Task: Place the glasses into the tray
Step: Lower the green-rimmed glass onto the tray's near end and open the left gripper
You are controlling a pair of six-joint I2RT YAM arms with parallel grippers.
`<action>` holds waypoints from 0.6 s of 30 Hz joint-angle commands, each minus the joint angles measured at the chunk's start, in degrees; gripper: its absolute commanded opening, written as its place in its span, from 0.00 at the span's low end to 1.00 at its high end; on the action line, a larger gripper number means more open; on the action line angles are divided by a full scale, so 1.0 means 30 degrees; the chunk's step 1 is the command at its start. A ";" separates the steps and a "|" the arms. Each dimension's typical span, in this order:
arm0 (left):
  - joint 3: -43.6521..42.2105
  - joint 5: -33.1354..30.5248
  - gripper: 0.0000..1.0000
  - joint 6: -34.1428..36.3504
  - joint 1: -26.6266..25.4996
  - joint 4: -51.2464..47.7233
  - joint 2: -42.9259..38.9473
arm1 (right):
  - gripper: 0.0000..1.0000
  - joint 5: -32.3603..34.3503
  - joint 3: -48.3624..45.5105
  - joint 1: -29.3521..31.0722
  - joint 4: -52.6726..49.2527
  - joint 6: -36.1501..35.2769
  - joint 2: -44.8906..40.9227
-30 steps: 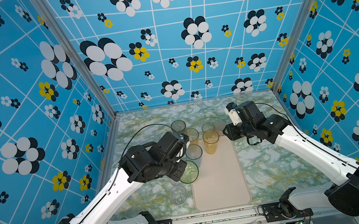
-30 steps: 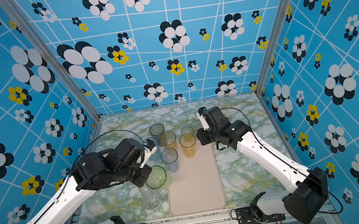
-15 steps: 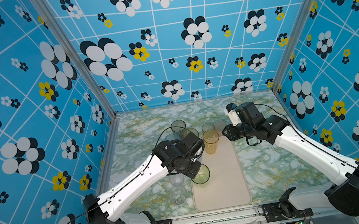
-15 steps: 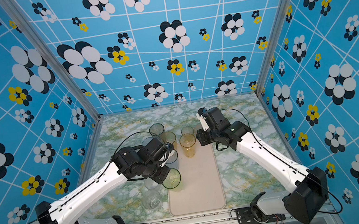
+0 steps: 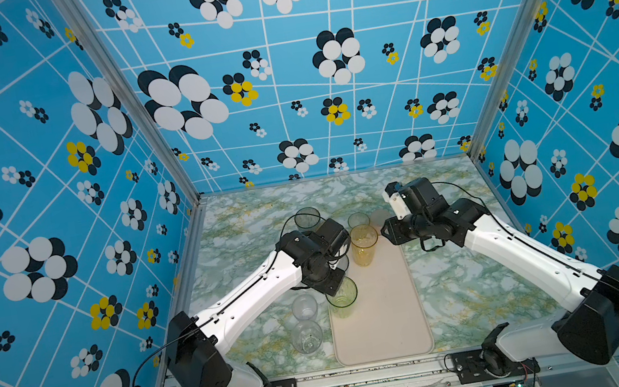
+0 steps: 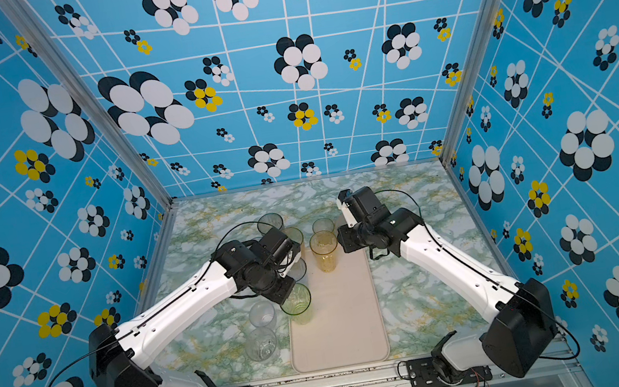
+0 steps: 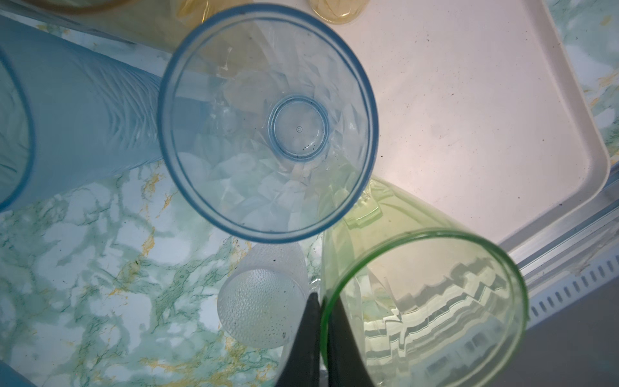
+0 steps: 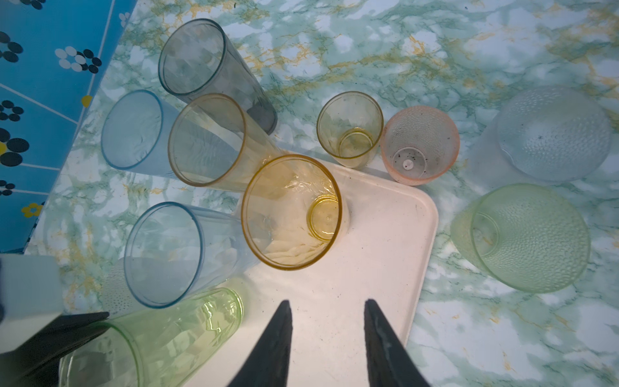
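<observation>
The spot beside the blue glass is empty, so next I need to move my left gripper straight down, set the green glass onto the tray's bottom point(image 5: 343, 315) point(image 7: 361, 196) there and let go of the green glass's rim.
My left gripper point(image 7: 323, 296) is shut on the rim of a tall green glass point(image 7: 425, 308), one finger inside and one outside. In both top views the green glass point(image 5: 342, 296) point(image 6: 296, 299) is upright at the left edge of the cream-pink tray point(image 5: 382, 317) point(image 6: 341, 324). An amber glass point(image 5: 364, 242) point(image 8: 291, 211) stands on the tray's far end. My right gripper point(image 8: 326, 303) is open and holds nothing, hovering over the tray point(image 8: 385, 217) just right of the amber glass.
Two clear glasses point(image 5: 304, 307) point(image 5: 306, 336) stand on the marble table left of the tray. Blue point(image 8: 167, 251), frosted blue point(image 8: 134, 130), grey point(image 8: 201, 63) and amber point(image 8: 211, 140) glasses crowd its far left corner. Small amber point(image 8: 350, 129), pink point(image 8: 418, 144), frosted point(image 8: 552, 134) and green point(image 8: 526, 238) glasses stand beyond.
My left arm has carried the green glass rightward from the table to the tray's left edge, mostly in the first half second. The right arm has shifted slightly to the left.
</observation>
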 commanded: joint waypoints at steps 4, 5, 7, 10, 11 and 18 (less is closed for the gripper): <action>0.0108 0.0801 0.02 0.0635 0.0539 0.0079 0.0914 | 0.38 -0.0268 0.0484 -0.0109 -0.0056 -0.0135 0.0567; 0.0106 0.0795 0.03 0.0678 0.0598 0.0077 0.0962 | 0.38 -0.0282 0.0526 -0.0120 -0.0056 -0.0137 0.0626; 0.0083 0.0810 0.03 0.0754 0.0713 0.0133 0.1050 | 0.38 -0.0305 0.0526 -0.0111 -0.0056 -0.0166 0.0739; 0.0083 0.0882 0.03 0.0829 0.0910 0.0251 0.1107 | 0.38 -0.0338 0.0571 -0.0110 -0.0054 -0.0166 0.0903; 0.0082 0.0912 0.03 0.0865 0.0952 0.0252 0.1137 | 0.38 -0.0323 0.0610 -0.0111 -0.0056 -0.0166 0.0961; 0.0302 0.1022 0.05 0.1078 0.1025 -0.0179 0.1170 | 0.39 -0.0466 0.0665 -0.0109 -0.0029 -0.0122 0.1169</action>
